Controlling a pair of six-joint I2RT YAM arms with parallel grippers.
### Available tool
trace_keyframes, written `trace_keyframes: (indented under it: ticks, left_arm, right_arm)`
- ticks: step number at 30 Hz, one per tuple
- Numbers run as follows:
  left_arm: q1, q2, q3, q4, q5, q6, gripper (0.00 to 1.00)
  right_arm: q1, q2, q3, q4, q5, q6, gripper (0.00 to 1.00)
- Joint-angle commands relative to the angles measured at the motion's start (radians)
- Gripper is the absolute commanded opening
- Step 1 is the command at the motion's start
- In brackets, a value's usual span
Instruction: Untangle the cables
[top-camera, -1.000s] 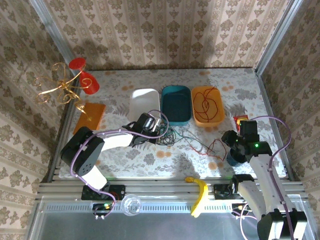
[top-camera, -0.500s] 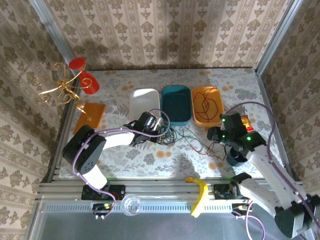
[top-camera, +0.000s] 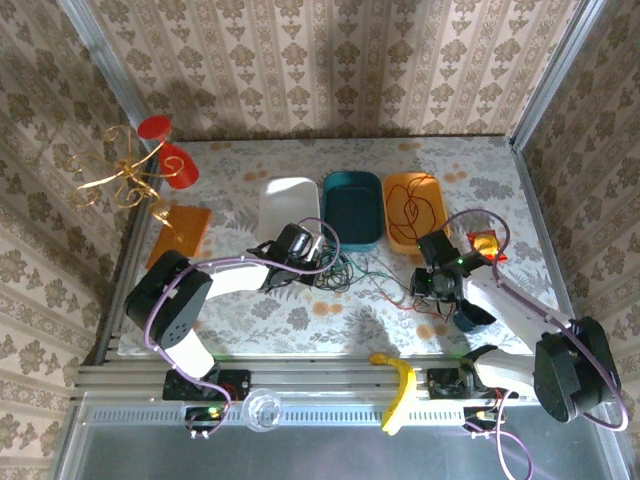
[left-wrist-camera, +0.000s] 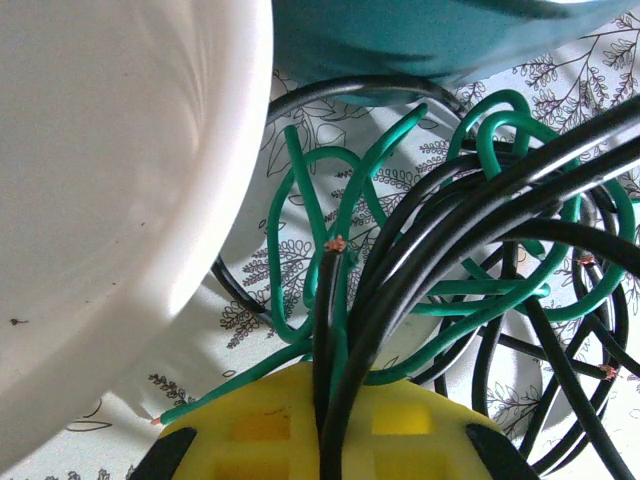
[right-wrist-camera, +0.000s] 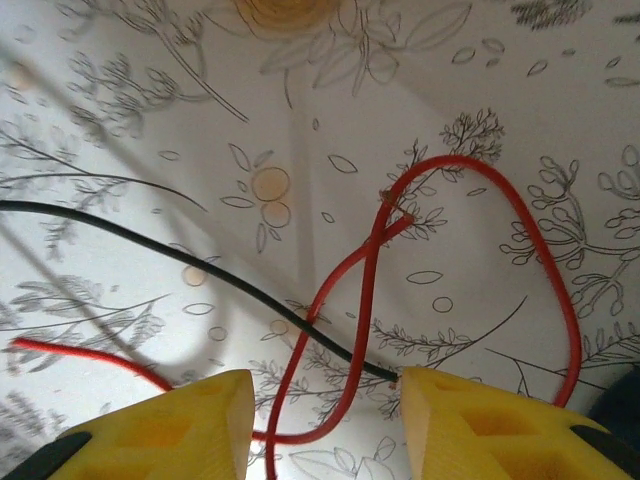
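The red cable's loop already runs between the open yellow fingers of my right gripper, so next I will lower it toward the table and close it on that loop.
The cables lie in a tangle (top-camera: 340, 270) in the middle of the table, in front of the containers. My left gripper (top-camera: 322, 255) is shut on a bundle of black cable (left-wrist-camera: 450, 230) and green cable (left-wrist-camera: 290, 200), which runs between its yellow fingertips (left-wrist-camera: 250, 430). A red cable (top-camera: 425, 300) trails off to the right. My right gripper (top-camera: 432, 285) hangs low over it, open. A loop of the red cable (right-wrist-camera: 365, 290) and the end of a black one (right-wrist-camera: 200, 265) lie between its fingers (right-wrist-camera: 190, 420), untouched.
A white bin (top-camera: 290, 205), a teal bin (top-camera: 352, 208) and an orange bin (top-camera: 432, 232) holding another red wire stand behind the tangle. A dark cup (top-camera: 470, 318) is beside the right arm. A banana (top-camera: 397, 385) lies on the front rail. A gold stand (top-camera: 130, 170) is at the far left.
The right arm has swung in from the right edge toward the centre, and its gripper has come down over the red cable. The left gripper has stayed put.
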Motion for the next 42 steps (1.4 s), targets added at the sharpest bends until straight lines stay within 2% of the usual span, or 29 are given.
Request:
trace_keyframes:
  ticks: [1,7,11,16,20,23,33,34,37,39,42]
  left_arm:
    - [0.003,0.022,-0.010,-0.065,0.002,0.001,0.00]
    - [0.004,0.018,-0.012,-0.067,-0.005,0.001,0.00]
    - [0.004,0.018,-0.013,-0.065,-0.006,-0.001,0.00]
    - [0.003,0.021,-0.018,-0.053,0.001,0.001,0.00]
    - [0.003,0.026,-0.016,-0.053,-0.004,0.003,0.00]
    - [0.003,0.023,-0.024,-0.043,-0.009,0.000,0.00]
    - [0.002,0.010,-0.038,-0.042,-0.032,-0.006,0.00]
    - [0.002,0.007,-0.040,-0.041,-0.036,-0.007,0.00]
    - [0.002,-0.001,-0.052,-0.040,-0.046,-0.012,0.00]
    - [0.002,-0.007,-0.061,-0.037,-0.053,-0.015,0.00]
    - [0.002,-0.019,-0.081,-0.033,-0.062,-0.022,0.00]
  right_arm:
    - [-0.008,0.044,-0.018,0.055,-0.021,0.002,0.43]
    - [-0.018,0.095,-0.023,0.113,-0.048,-0.007,0.29]
    - [-0.019,0.102,-0.011,0.099,-0.042,-0.009,0.01]
    - [-0.019,-0.002,0.039,0.042,0.033,-0.008,0.00]
    - [-0.023,-0.090,0.152,-0.051,0.229,-0.043,0.00]
    - [-0.037,-0.127,0.235,-0.033,0.326,-0.099,0.00]
    - [-0.104,-0.103,0.458,0.224,0.431,-0.182,0.00]
    - [-0.117,-0.096,0.481,0.228,0.481,-0.186,0.00]
    - [-0.196,-0.094,0.520,0.240,0.521,-0.172,0.00]
    - [-0.267,-0.100,0.531,0.251,0.470,-0.161,0.00]
    - [-0.297,-0.074,0.565,0.226,0.451,-0.136,0.00]
